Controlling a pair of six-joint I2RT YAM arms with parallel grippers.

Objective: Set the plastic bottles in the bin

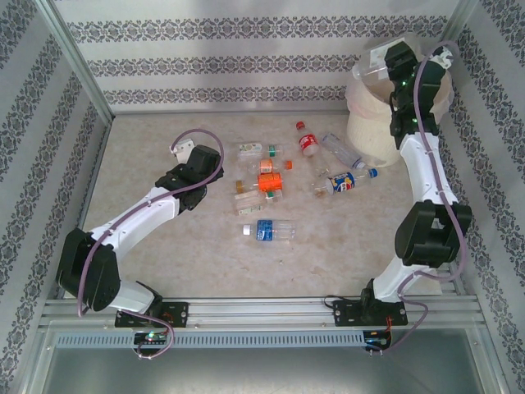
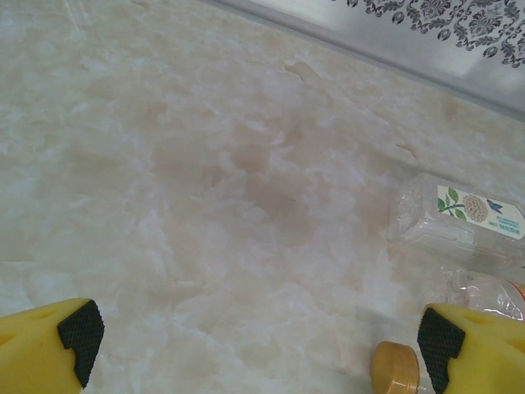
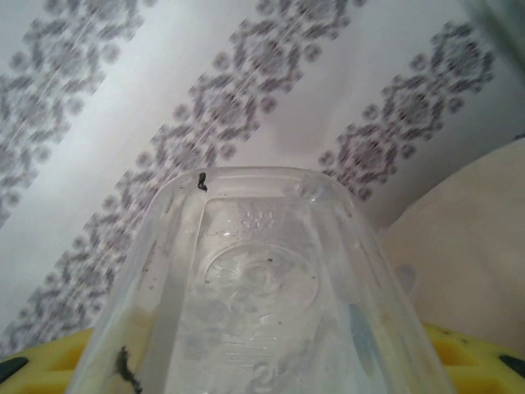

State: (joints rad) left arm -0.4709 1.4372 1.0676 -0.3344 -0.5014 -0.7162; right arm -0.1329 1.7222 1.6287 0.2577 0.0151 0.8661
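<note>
The right gripper turns over the bin's opening (image 1: 379,85) next, then releases the clear plastic bottle there.
My right gripper (image 1: 390,62) is raised over the cream-white bin (image 1: 371,131) at the back right, shut on a clear plastic bottle (image 1: 372,64). In the right wrist view the base of that bottle (image 3: 261,283) points away between my yellow fingers (image 3: 472,361), with the bin's rim (image 3: 476,246) to the right. Several plastic bottles lie mid-table: a red one (image 1: 307,142), an orange one (image 1: 269,179), two with blue labels (image 1: 267,231) (image 1: 344,182). My left gripper (image 1: 182,151) (image 2: 258,349) hangs open above bare table, left of a white-labelled bottle (image 2: 459,217) and a gold cap (image 2: 395,369).
Patterned walls close in the table on the left, back and right. A metal rail runs along the near edge by the arm bases. Bare marble-look tabletop (image 1: 156,246) lies to the left and front of the bottle cluster.
</note>
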